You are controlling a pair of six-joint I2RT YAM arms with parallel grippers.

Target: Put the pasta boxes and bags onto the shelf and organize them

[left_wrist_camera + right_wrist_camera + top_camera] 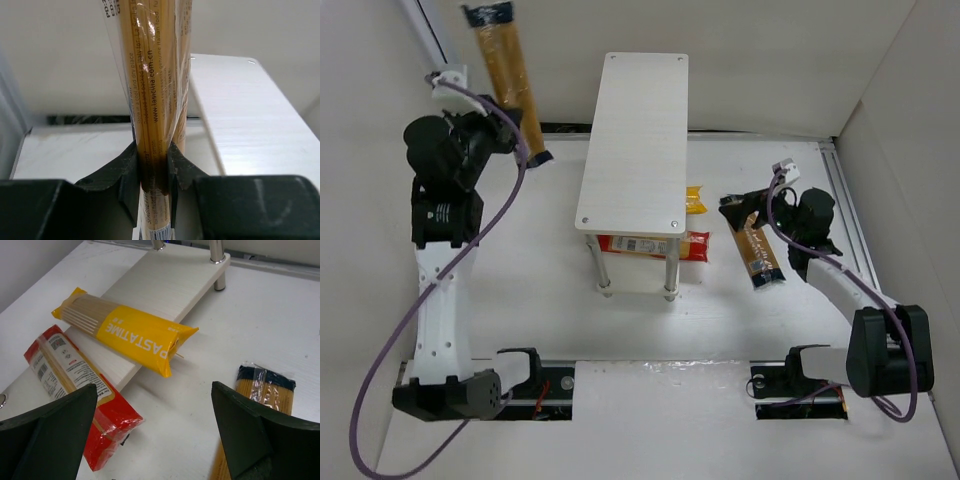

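Note:
The shelf's top board point(637, 138) point(257, 117) is bare. My left gripper will swing over it next, turn the golden-brown spaghetti pack crosswise and then lower it onto the board.
My left gripper point(503, 133) is shut on a long golden-brown spaghetti pack point(506, 75) with dark ends and holds it raised at the far left, left of the shelf point(635, 140). In the left wrist view the fingers point(127, 170) clamp the pack point(152, 100), with the shelf's top board point(245, 120) to the right. My right gripper point(745, 212) is open and empty, right of the shelf. In the right wrist view it point(155, 435) hovers near other packs. A red pack point(80, 390) and a yellow pack point(130, 332) lie on the lower board point(170, 280). Another golden-brown pack point(260, 395) lies on the table.
White walls close in the table on the left, back and right. The shelf's thin metal legs point(671, 275) stand near the middle. The red pack point(655, 245) and yellow pack point(694, 200) stick out from under the top board. The loose golden-brown pack point(758, 250) lies beside my right gripper.

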